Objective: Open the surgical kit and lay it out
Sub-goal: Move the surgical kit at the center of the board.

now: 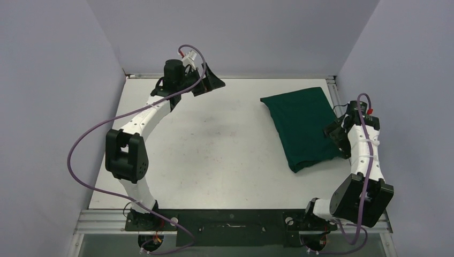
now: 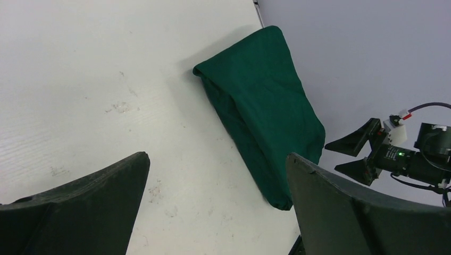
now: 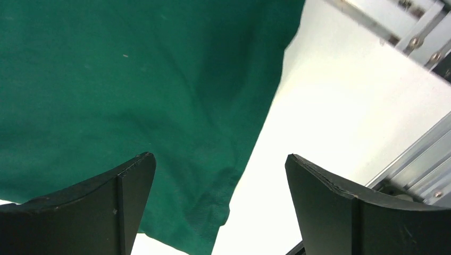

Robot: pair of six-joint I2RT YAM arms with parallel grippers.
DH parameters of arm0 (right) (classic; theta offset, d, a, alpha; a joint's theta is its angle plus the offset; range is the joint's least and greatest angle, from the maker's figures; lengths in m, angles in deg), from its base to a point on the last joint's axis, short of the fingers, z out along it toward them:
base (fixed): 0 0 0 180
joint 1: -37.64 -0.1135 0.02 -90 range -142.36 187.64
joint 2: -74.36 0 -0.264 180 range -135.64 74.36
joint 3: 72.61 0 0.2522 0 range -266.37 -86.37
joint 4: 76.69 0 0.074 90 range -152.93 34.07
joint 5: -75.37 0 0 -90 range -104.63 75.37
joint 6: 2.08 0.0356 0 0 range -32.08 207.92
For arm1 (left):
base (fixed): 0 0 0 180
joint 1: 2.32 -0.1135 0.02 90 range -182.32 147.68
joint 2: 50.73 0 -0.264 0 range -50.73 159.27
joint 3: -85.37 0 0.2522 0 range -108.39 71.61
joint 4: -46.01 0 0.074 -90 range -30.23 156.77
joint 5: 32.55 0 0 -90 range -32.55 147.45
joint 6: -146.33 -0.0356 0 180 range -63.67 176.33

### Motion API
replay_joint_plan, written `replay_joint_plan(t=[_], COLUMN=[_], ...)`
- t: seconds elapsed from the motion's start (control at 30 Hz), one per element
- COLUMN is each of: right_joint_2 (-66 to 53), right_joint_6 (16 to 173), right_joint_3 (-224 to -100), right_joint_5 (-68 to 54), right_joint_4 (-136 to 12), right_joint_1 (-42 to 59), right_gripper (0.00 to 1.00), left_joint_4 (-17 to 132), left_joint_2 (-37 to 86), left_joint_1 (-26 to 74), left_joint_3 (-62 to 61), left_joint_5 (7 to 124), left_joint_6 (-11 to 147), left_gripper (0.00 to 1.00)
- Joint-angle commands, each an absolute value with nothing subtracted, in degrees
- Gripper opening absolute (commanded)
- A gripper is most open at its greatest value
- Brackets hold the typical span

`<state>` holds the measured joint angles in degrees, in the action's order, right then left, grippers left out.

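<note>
The bundle's edge near its front corner (image 1: 337, 154) (image 3: 227, 178) runs between my right gripper's spread fingers. My right gripper should next move down toward the bundle and close on that edge.
The surgical kit (image 1: 302, 128) lies on the right side of the white table as a closed, folded dark green cloth bundle; whatever is inside is hidden. My right gripper (image 1: 334, 134) hangs open over the bundle's right edge near its front corner. In the right wrist view the green cloth (image 3: 133, 79) fills the upper left, and the right gripper (image 3: 220, 156) has the cloth's edge between its spread fingers without touching it. My left gripper (image 1: 210, 84) is raised at the back left, open and empty. The left wrist view looks across the left gripper (image 2: 217, 156) to the kit (image 2: 260, 101) and the right gripper (image 2: 332, 156).
The bare white table (image 1: 214, 144) is scuffed in the middle. Pale walls enclose it on the left, back and right. An aluminium rail (image 3: 415, 32) runs along the table's right edge close to the kit, and a metal base rail (image 1: 230, 217) carries both arms in front.
</note>
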<state>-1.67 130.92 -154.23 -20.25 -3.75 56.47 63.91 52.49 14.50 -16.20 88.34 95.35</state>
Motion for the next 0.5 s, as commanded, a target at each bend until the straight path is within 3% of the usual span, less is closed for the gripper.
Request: replay_joint_plan(t=[0.0,0.3,0.47], right_joint_2=[-0.7,-5.7,-5.6], right_joint_6=[135.5,129.6,128.7], right_joint_3=[-150.4,-146.5,-145.1], right_joint_5=[-15.5,-12.6,-13.9], right_joint_4=[-5.7,-15.7,-18.6], right_joint_1=[58.4,59.3,60.1], right_gripper=[0.90,0.90,0.97], left_joint_4=[64.1,65.7,67.6], left_joint_2=[52.2,48.6,48.1], left_joint_1=[14.4,14.1,14.0], left_joint_3=[-19.0,-14.2,-13.3], left_joint_5=[90.2,90.1,89.6], left_joint_6=[94.5,92.8,91.3], left_gripper=[0.99,0.99,0.99])
